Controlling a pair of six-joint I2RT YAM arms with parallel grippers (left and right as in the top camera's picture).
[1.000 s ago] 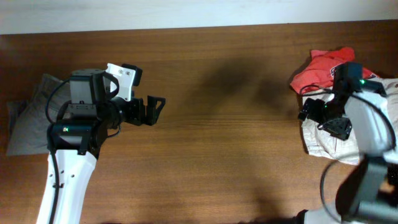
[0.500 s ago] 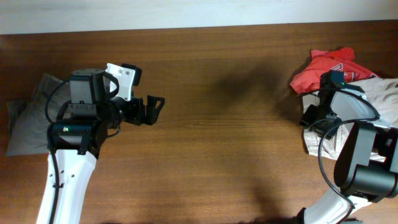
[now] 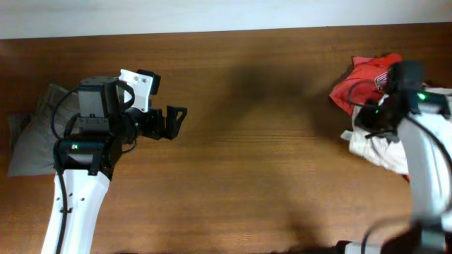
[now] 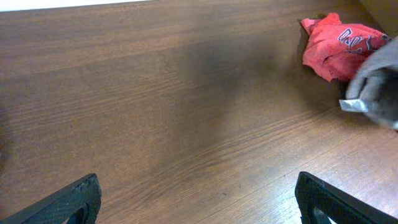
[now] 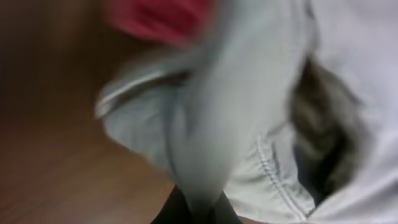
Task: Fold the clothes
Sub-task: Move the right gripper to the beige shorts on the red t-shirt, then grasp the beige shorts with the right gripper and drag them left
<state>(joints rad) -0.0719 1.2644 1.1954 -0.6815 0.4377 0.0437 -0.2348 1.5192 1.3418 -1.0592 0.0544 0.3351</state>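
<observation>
The fold of the shorts goes left in the overhead view with my right gripper next, for release over the table's bare middle, as the shorts bunch at the table's edge.
The clothes, pale cream shorts [image 3: 378, 146], lie bunched at the table's right edge. My right gripper [image 3: 365, 125] sits on their left part. In the right wrist view a fold of the cream shorts [image 5: 249, 112] is pinched between the dark fingers of the right gripper [image 5: 199, 208], which is shut on it; the view is blurred. My left gripper [image 3: 173, 121] hovers open over bare wood at the left. In its wrist view the left gripper [image 4: 199, 205] has nothing between its wide-apart fingers [image 4: 68, 202].
A red T-shirt [image 3: 367, 76] with white lettering lies just behind the cream shorts, also seen as the red T-shirt [image 4: 339, 43] from the left wrist. Darker grey-olive shorts [image 3: 32, 137] lie at the far left beside the left arm. Brown wooden table [image 3: 261, 162].
My right gripper has gone from open to shut on a fold of the cream shorts, and the cloth has bunched and shifted with it. The left arm has not moved.
</observation>
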